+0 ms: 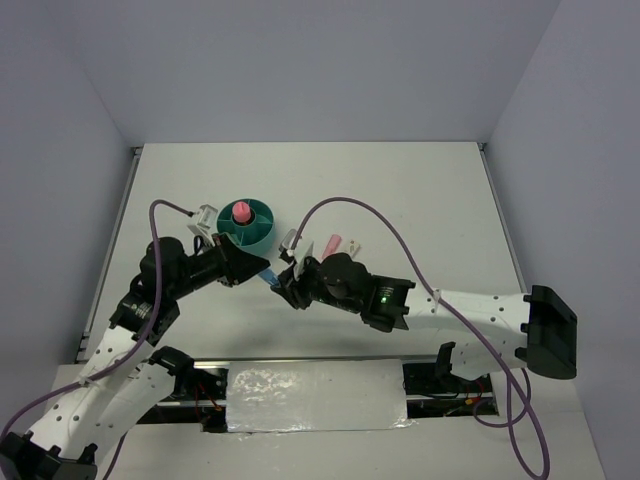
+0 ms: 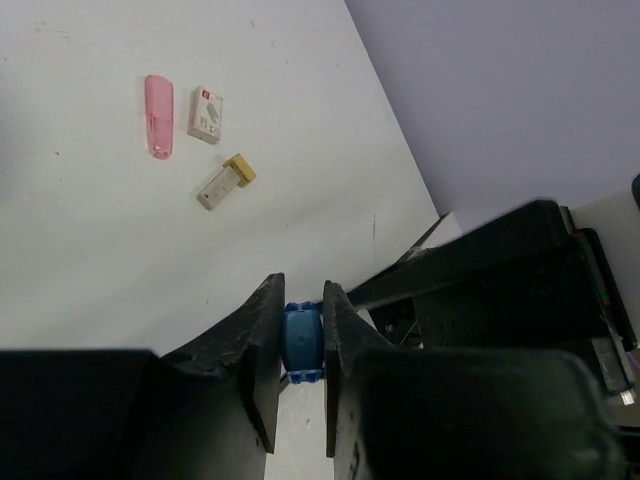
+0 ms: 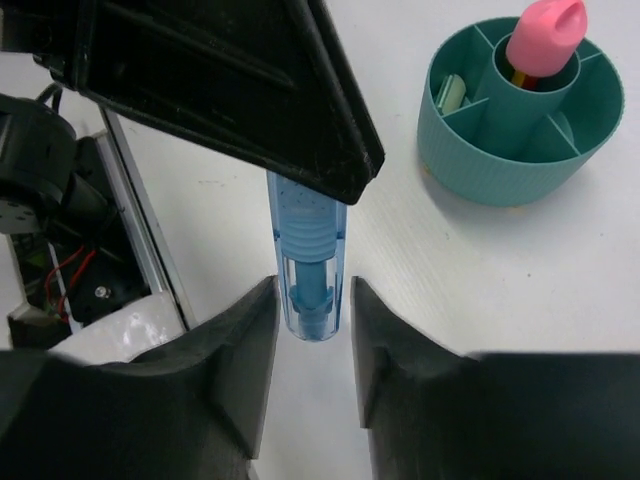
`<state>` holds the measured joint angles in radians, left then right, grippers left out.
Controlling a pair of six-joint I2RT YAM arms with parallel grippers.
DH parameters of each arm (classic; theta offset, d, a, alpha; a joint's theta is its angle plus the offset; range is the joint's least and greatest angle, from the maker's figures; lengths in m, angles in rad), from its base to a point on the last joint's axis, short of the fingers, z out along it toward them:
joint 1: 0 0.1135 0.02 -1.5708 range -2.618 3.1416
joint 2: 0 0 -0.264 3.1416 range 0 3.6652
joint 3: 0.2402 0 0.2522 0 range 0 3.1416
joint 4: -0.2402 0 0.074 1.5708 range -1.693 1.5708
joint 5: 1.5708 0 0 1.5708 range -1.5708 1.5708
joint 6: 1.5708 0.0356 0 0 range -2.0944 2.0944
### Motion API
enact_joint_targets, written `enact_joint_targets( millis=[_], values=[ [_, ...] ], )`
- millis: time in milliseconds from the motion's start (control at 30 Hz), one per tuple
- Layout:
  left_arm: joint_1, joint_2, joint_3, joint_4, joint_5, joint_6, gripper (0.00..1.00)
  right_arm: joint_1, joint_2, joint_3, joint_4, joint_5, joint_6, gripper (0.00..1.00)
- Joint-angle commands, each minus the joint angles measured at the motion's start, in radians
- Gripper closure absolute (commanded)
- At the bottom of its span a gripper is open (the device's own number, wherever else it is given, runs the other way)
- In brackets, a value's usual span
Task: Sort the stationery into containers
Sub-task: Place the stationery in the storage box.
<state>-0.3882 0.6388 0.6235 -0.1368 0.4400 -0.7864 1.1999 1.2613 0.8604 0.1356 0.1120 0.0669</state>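
Observation:
I should swing my left gripper outward, away from the right gripper, and tilt it down over the ring section with the pale green piece (image 3: pixel 450 92), because that section has open room.
My left gripper (image 2: pixel 300 305) is shut on a blue finger-size piece (image 2: pixel 301 340) and holds it above the table. In the right wrist view the piece (image 3: pixel 308 270) sticks out from under the left fingers (image 3: pixel 250 90). Its free end sits between the jaws of my right gripper (image 3: pixel 312 310), which is open with a gap on each side. From the top the two grippers (image 1: pixel 262 270) (image 1: pixel 284 284) meet over the piece (image 1: pixel 270 276). The teal organiser (image 1: pixel 264 234) holds a pink cylinder (image 1: pixel 240 212) in its central cup and a pale green piece (image 3: pixel 450 92) in a ring compartment.
A pink piece (image 2: pixel 158 116), a white block (image 2: pixel 205 114) and a beige piece (image 2: pixel 225 182) lie on the table right of the organiser. The metal table edge and cables (image 3: pixel 60 270) are close to the grippers on the near side.

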Motion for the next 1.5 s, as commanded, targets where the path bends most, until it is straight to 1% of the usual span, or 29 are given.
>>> enact_joint_targets(
  millis=[0, 33, 67, 167, 200, 233, 267, 300, 367, 400, 467, 500, 533, 600, 633, 667, 833, 900, 967, 1100, 1133, 1200, 1233, 1267, 1300, 1367, 1400, 1433, 1467],
  values=[
    [-0.005, -0.004, 0.033, -0.007, -0.01, 0.035, 1.0, 0.003, -0.014, 0.052, 0.036, 0.051, 0.013, 0.57],
    [-0.005, -0.007, 0.039, -0.038, -0.041, 0.042, 1.0, 0.001, -0.023, 0.048, 0.035, 0.061, 0.022, 0.44],
    [-0.005, -0.008, 0.056, -0.064, -0.167, 0.044, 1.0, 0.001, -0.043, 0.037, 0.03, 0.104, 0.039, 0.01],
    [-0.005, 0.012, 0.094, -0.188, -0.441, 0.018, 1.0, -0.011, -0.106, 0.005, 0.001, 0.236, 0.101, 0.0],
    [-0.005, 0.034, 0.097, -0.202, -0.609, 0.007, 1.0, -0.02, -0.126, -0.004, -0.011, 0.258, 0.117, 0.0],
    [-0.006, 0.047, 0.11, -0.224, -0.694, -0.023, 1.0, -0.019, -0.146, -0.014, -0.034, 0.281, 0.128, 0.0],
    [-0.005, 0.059, 0.11, -0.213, -0.757, -0.034, 1.0, -0.02, -0.166, -0.033, -0.047, 0.299, 0.145, 0.0],
    [-0.005, 0.082, 0.108, -0.193, -0.853, -0.036, 1.0, -0.022, -0.203, -0.044, -0.06, 0.311, 0.151, 0.0],
    [-0.003, 0.113, 0.123, -0.144, -0.927, -0.045, 1.0, -0.022, -0.253, -0.079, -0.073, 0.31, 0.16, 0.0],
    [-0.003, 0.148, 0.14, -0.13, -0.986, -0.042, 1.0, -0.022, -0.267, -0.089, -0.089, 0.31, 0.165, 0.0],
    [-0.003, 0.208, 0.156, -0.1, -1.053, -0.045, 1.0, -0.022, -0.295, -0.116, -0.105, 0.305, 0.18, 0.0],
    [-0.003, 0.229, 0.166, -0.093, -1.122, -0.048, 1.0, -0.02, -0.321, -0.127, -0.114, 0.304, 0.185, 0.0],
    [-0.001, 0.254, 0.171, -0.084, -1.148, -0.051, 1.0, -0.022, -0.335, -0.147, -0.117, 0.301, 0.189, 0.0],
    [0.018, 0.318, 0.17, -0.015, -1.155, -0.028, 1.0, -0.022, -0.359, -0.165, -0.117, 0.296, 0.195, 0.0],
    [0.026, 0.337, 0.167, 0.014, -1.124, -0.019, 1.0, -0.02, -0.376, -0.179, -0.12, 0.292, 0.198, 0.0],
    [0.034, 0.367, 0.162, 0.061, -1.124, -0.02, 1.0, -0.02, -0.382, -0.184, -0.125, 0.287, 0.198, 0.0],
    [0.06, 0.421, 0.153, 0.159, -1.123, -0.021, 1.0, -0.02, -0.392, -0.195, -0.129, 0.238, 0.185, 0.0],
    [0.08, 0.44, 0.151, 0.189, -1.087, -0.02, 1.0, -0.022, -0.393, -0.196, -0.128, 0.236, 0.185, 0.0],
    [0.087, 0.452, 0.14, 0.207, -1.061, -0.025, 0.96, -0.019, -0.392, -0.202, -0.129, 0.232, 0.177, 0.0],
    [0.095, 0.481, 0.128, 0.241, -1.035, -0.033, 0.85, -0.022, -0.395, -0.213, -0.129, 0.219, 0.172, 0.0],
    [0.095, 0.498, 0.127, 0.244, -1.031, -0.039, 0.78, -0.02, -0.398, -0.218, -0.128, 0.209, 0.169, 0.0],
    [0.098, 0.51, 0.119, 0.247, -1.02, -0.048, 0.69, -0.02, -0.407, -0.23, -0.117, 0.199, 0.166, 0.0],
    [0.1, 0.518, 0.116, 0.247, -1.015, -0.056, 0.62, -0.022, -0.41, -0.233, -0.113, 0.198, 0.166, 0.0],
    [0.103, 0.527, 0.102, 0.255, -0.996, -0.062, 0.6, -0.02, -0.416, -0.236, -0.111, 0.198, 0.168, 0.0],
    [0.104, 0.529, 0.097, 0.264, -0.989, -0.062, 0.55, -0.022, -0.416, -0.238, -0.11, 0.198, 0.168, 0.0],
    [0.103, 0.533, 0.093, 0.252, -0.988, -0.08, 0.48, -0.022, -0.413, -0.236, -0.11, 0.209, 0.168, 0.0],
    [0.104, 0.533, 0.093, 0.244, -0.988, -0.083, 0.37, -0.022, -0.41, -0.235, -0.111, 0.213, 0.169, 0.0],
    [0.104, 0.524, 0.093, 0.227, -0.986, -0.091, 0.32, -0.023, -0.405, -0.232, -0.113, 0.216, 0.172, 0.0],
    [0.104, 0.518, 0.093, 0.218, -0.988, -0.093, 0.29, -0.023, -0.393, -0.224, -0.116, 0.225, 0.177, 0.0]
  ],
)
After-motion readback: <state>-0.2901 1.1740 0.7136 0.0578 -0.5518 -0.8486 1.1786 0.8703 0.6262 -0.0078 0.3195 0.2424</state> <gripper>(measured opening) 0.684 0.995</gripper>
